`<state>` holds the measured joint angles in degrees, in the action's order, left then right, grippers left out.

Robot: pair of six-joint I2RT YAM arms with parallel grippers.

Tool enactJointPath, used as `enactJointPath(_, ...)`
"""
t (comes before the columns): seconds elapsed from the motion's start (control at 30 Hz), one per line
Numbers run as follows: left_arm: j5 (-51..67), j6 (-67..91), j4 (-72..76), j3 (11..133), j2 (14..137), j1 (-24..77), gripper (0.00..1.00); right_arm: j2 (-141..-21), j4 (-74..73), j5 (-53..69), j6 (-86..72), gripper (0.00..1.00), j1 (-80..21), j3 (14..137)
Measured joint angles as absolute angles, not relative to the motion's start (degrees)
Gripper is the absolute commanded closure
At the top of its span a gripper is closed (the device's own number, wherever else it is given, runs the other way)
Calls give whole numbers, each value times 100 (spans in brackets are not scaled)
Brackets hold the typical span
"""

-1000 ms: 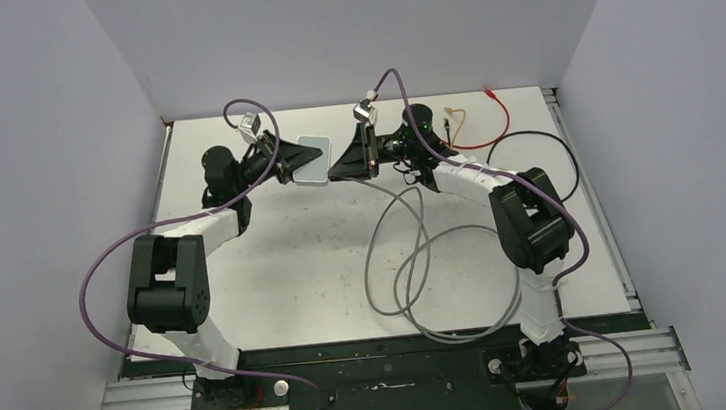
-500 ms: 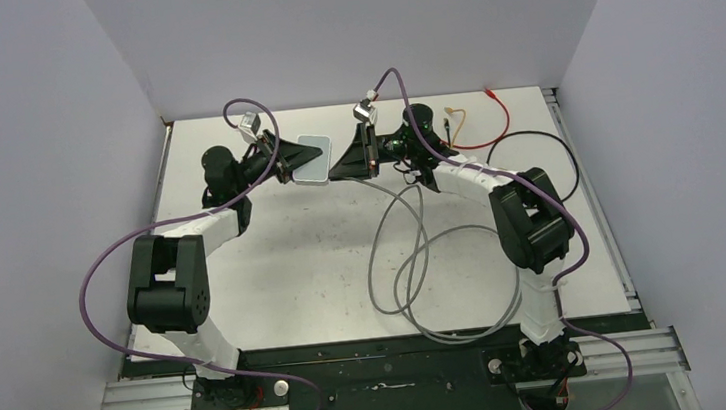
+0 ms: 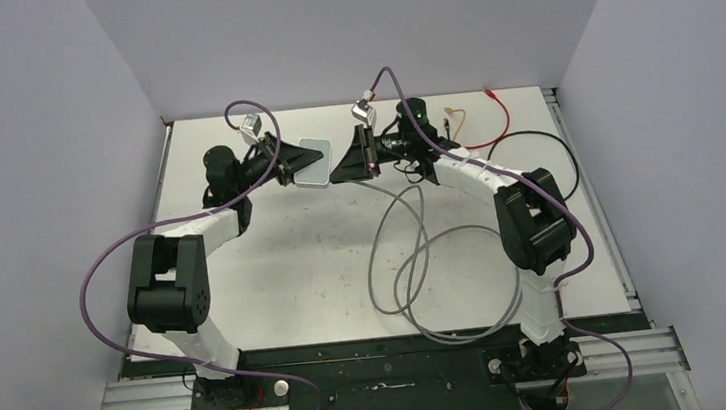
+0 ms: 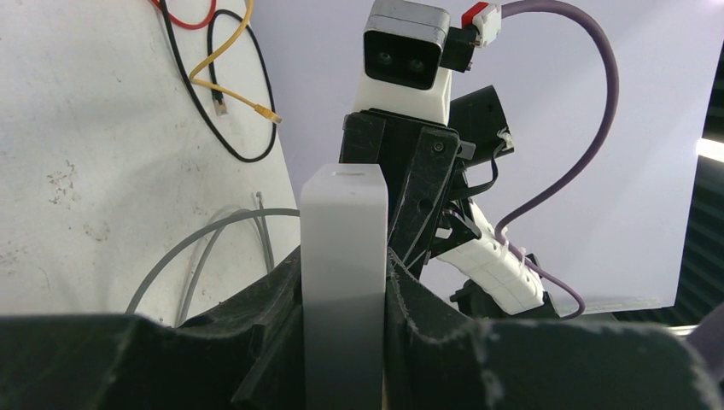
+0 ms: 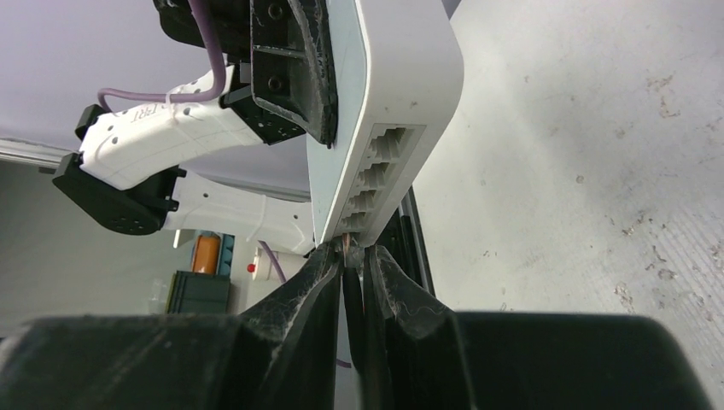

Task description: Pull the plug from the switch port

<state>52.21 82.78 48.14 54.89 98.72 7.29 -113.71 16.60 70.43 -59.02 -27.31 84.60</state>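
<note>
Next, my left gripper moves back and down to release the switch, since the bare tabletop beside the grey loops lies below and back from that gripper.
The switch (image 3: 314, 160), a small light-grey box, hangs above the back of the table, and my left gripper (image 3: 294, 160) is shut on its body. In the left wrist view it stands edge-on (image 4: 344, 248) between the black fingers (image 4: 273, 299). The right wrist view shows its row of sockets (image 5: 380, 175). The plug (image 5: 350, 248) sits at the lowest socket, pinched between my right gripper's (image 5: 352, 256) shut fingertips. I cannot tell whether it is seated or just out. Its grey cable (image 3: 415, 260) trails down from the right gripper (image 3: 344, 164) in loops on the table.
Red cable (image 3: 478, 140), yellow cable (image 3: 454, 116) and black cable (image 3: 539, 143) lie at the back right of the table. The grey cable's loops (image 3: 448, 297) cover the middle. White walls enclose three sides.
The right gripper's jaws have closed onto the plug. The switch and both grippers have barely shifted.
</note>
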Motion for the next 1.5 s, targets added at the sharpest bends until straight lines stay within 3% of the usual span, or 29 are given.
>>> enactJointPath(0.47,5231,8071,4602,5459,9872,742,100,-11264,543,6873,-4856,95,-2707,8628)
enactJointPath(1.5,5284,8066,4650,5363,9870,733,100,-11194,202,6794,-4449,95,-2705,8613)
